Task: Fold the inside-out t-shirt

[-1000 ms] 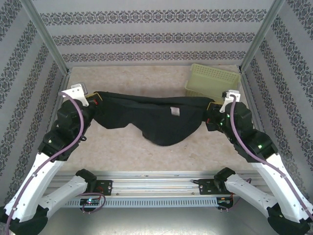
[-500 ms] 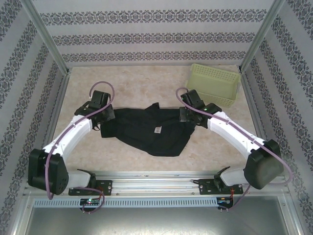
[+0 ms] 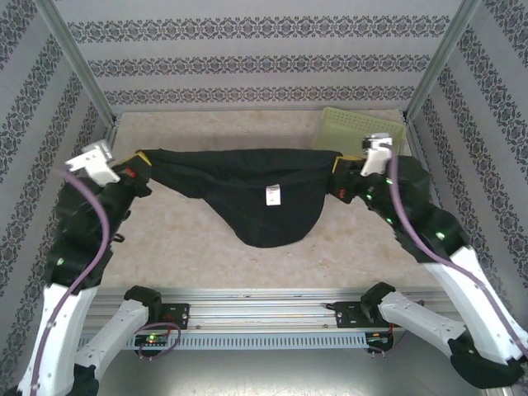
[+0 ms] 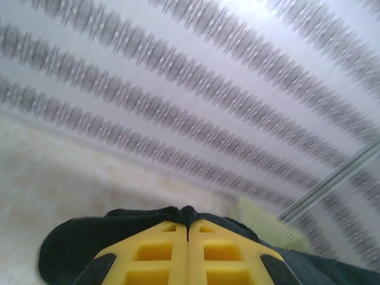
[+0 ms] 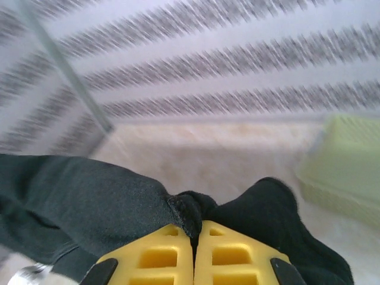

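Observation:
I need to move my left gripper outward and down toward the bare tabletop by the back wall and let go of the shirt's end, because the cloth is hanging in midair.
The black inside-out t-shirt hangs stretched between both arms above the table, its middle sagging down, a small white tag facing the camera. My left gripper is shut on the shirt's left end; in the left wrist view its yellow fingers pinch black cloth at the gripper's tips. At the shirt's right end my right gripper is shut on the fabric; the right wrist view has black cloth bunched between the tips of that gripper.
A pale green perforated basket stands at the back right corner, just behind the right wrist; it appears too in the right wrist view. Patterned walls and metal posts enclose the beige tabletop. A metal rail runs along the near edge.
Half a second ago both arms reached forward and low with the shirt slack on the table. Now they have pulled back, up and apart, and the shirt hangs taut between them.

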